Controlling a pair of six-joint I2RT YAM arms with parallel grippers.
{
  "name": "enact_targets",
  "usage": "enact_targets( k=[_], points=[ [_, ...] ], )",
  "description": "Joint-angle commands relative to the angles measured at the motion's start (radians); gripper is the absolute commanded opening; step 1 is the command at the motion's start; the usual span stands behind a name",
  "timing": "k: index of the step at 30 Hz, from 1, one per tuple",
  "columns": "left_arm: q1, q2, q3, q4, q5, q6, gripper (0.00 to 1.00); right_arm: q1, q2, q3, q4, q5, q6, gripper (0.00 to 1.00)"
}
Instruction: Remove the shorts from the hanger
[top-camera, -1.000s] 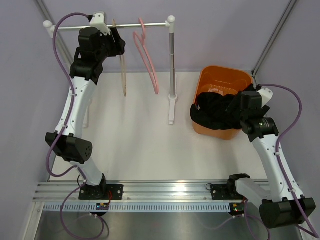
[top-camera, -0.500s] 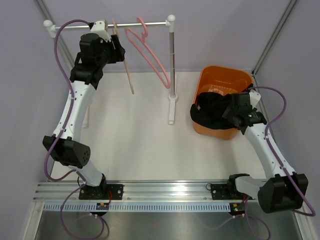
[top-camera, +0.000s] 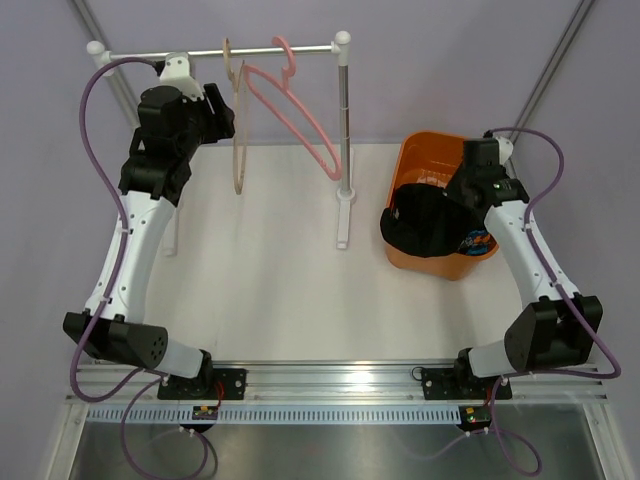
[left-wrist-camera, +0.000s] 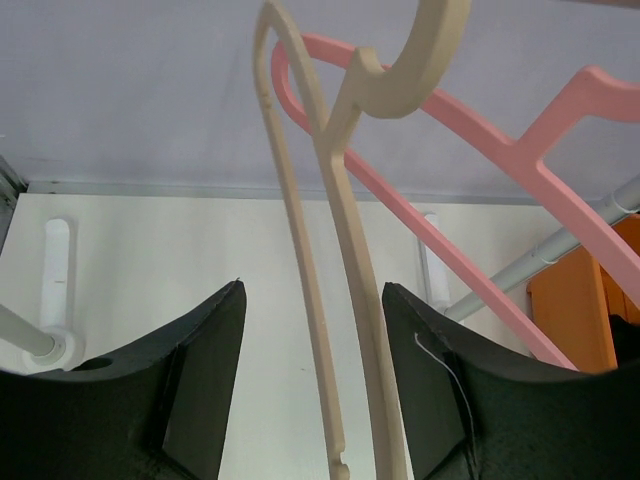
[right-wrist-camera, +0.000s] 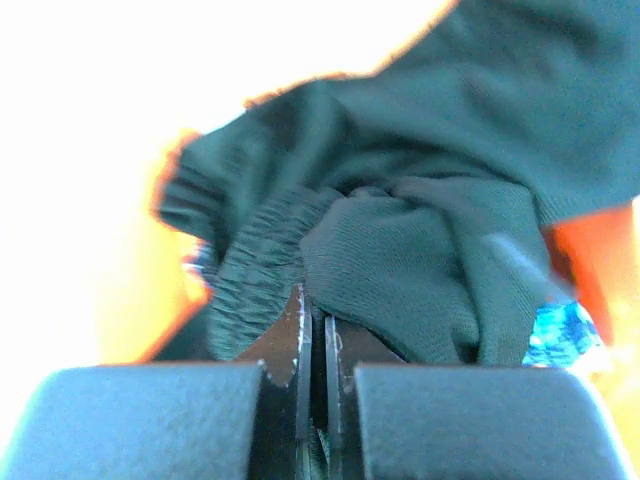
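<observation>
Next, my right gripper lifts up and outward, then lowers into the orange basket (top-camera: 440, 141) to release the fold, because the black shorts (top-camera: 418, 226) hang over its front rim.
The black shorts (top-camera: 418, 226) lie heaped in the orange basket (top-camera: 440, 141), draped over its left front rim. A patch of the patterned shorts (top-camera: 476, 243) shows beside them. My right gripper (top-camera: 457, 190) is down in the basket, shut on a fold of the black shorts (right-wrist-camera: 400, 240), with the blades nearly together at the gripper (right-wrist-camera: 313, 330). A bare beige hanger (top-camera: 240, 140) and a bare pink hanger (top-camera: 300, 118) hang from the rail (top-camera: 180, 52). My left gripper (left-wrist-camera: 312, 330) stands open, and the beige hanger (left-wrist-camera: 345, 250) hangs between its fingers without touching them.
The rail rests on a post (top-camera: 345, 130) with a white foot on the table, just left of the basket. The pink hanger (left-wrist-camera: 480, 140) crosses behind the beige one. Grey walls close in the back and sides.
My right gripper has gone from open to shut and moved from the basket's right rim toward its back, uncovering the patterned shorts. The left arm drew leftward off the rail; both hangers swung.
</observation>
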Motion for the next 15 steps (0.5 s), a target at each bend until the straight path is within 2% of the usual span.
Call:
enact_targets(
  k=[1,7,12,15],
  points=[
    [0.005,-0.071,-0.022,0.034,-0.039,-0.016,0.61,-0.006,0.004,0.159,0.05,-0.091,-0.041,0.0],
    [0.005,-0.107,-0.074,0.048,-0.03,-0.019,0.62,-0.006,0.062,0.376,0.043,-0.24,-0.046,0.0],
    [0.005,-0.129,-0.096,0.052,-0.011,-0.027,0.61,-0.011,0.22,0.631,-0.106,-0.084,-0.04,0.0],
    [0.005,-0.137,-0.102,0.056,-0.008,-0.024,0.62,-0.037,0.288,0.738,-0.149,-0.085,-0.015,0.0]
  ],
)
